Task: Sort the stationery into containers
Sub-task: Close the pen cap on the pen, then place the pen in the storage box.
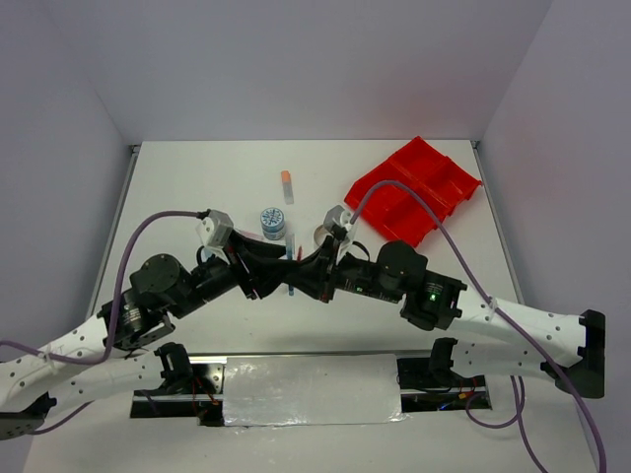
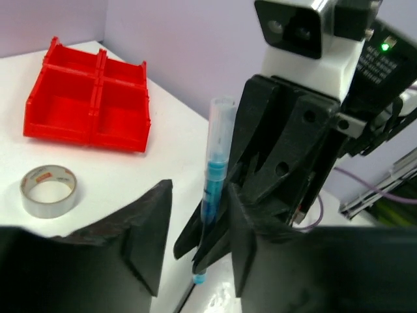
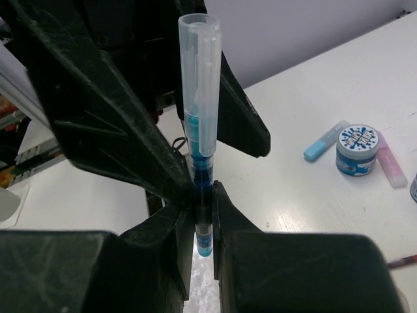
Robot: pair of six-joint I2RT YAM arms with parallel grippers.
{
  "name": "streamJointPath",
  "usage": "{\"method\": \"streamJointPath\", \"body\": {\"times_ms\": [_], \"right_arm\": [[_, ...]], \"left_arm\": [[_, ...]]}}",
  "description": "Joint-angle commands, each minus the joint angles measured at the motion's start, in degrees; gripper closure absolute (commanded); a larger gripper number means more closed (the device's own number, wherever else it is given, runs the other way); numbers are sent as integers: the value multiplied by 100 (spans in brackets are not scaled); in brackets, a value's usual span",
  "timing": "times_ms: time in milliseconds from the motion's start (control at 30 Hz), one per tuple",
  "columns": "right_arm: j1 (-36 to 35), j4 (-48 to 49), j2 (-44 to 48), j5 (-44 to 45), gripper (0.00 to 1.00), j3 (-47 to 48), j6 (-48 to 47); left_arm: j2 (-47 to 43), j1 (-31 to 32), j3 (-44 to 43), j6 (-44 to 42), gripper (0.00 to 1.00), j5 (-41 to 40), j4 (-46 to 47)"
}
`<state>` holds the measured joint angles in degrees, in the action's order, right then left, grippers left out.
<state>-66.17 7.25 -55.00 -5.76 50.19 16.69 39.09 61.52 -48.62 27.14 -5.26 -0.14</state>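
Next I will swing my right gripper to the right in the top view, lower and release the pen (image 1: 292,288), as the red tray's near section (image 1: 407,220) lies outward and below.
A blue pen (image 3: 201,98) with a clear cap stands upright above the table's middle. My right gripper (image 3: 203,195) is shut on its lower barrel. My left gripper (image 2: 199,190) faces it from the other side, open; its fingers (image 2: 146,235) straddle the pen (image 2: 215,169), with a clear gap on one side. In the top view both grippers meet at the pen (image 1: 292,288). The red divided tray (image 1: 419,187) lies at the far right. A silvery tape roll (image 2: 49,190) sits on the table in front of the tray (image 2: 85,104).
A round tub with a blue-white lid (image 1: 272,222) stands just beyond the grippers, with an orange-capped tube (image 1: 287,185) farther back. In the right wrist view the tub (image 3: 357,150) has a light blue tube (image 3: 324,141) and a pink tube (image 3: 389,168) beside it.
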Motion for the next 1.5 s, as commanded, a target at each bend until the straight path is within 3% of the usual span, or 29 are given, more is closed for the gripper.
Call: {"method": "streamJointPath", "body": {"times_ms": [0, 33, 100, 133, 333, 400, 500, 600, 733, 933, 1267, 1467], "right_arm": [[17, 515, -80, 347, 100, 140, -95], [25, 462, -150, 443, 100, 131, -96], [69, 200, -221, 908, 100, 131, -69], [130, 129, -265, 1014, 100, 114, -26], [1588, -494, -143, 1620, 100, -352, 853], [2439, -1485, -160, 2190, 100, -178, 1466], [4003, -2683, -537, 2483, 100, 271, 2136], [5101, -2711, -1019, 2474, 100, 263, 2295], [5816, -2501, -1678, 2204, 100, 586, 2313], [5931, -2842, -2927, 2185, 95, 1474, 2382], [5940, -2649, -3420, 2307, 94, 1230, 3068], [5940, -2360, -3745, 2105, 85, 957, 3174]], "left_arm": [[-77, 36, 2, 55, 40, 183, -206], [-121, 36, -7, 55, 34, 165, -214], [-279, 36, -33, 73, 6, -62, -284], [-340, 36, -103, 125, 1, -229, -459], [-850, 36, -761, 994, 1, -2846, -2066], [-956, 36, -929, 1214, 1, -3583, -2875], [-921, 36, -1246, 1539, 1, -4008, -3850], [-833, 36, -1440, 1515, 1, -3914, -4459], [-929, 36, -1168, 1207, 1, -3589, -4442], [-894, 36, -772, 1013, 1, -3412, -4284], [-719, 27, -605, 837, 1, -3210, -4213], [-833, 36, -517, 724, 1, -2894, -4099]]}}
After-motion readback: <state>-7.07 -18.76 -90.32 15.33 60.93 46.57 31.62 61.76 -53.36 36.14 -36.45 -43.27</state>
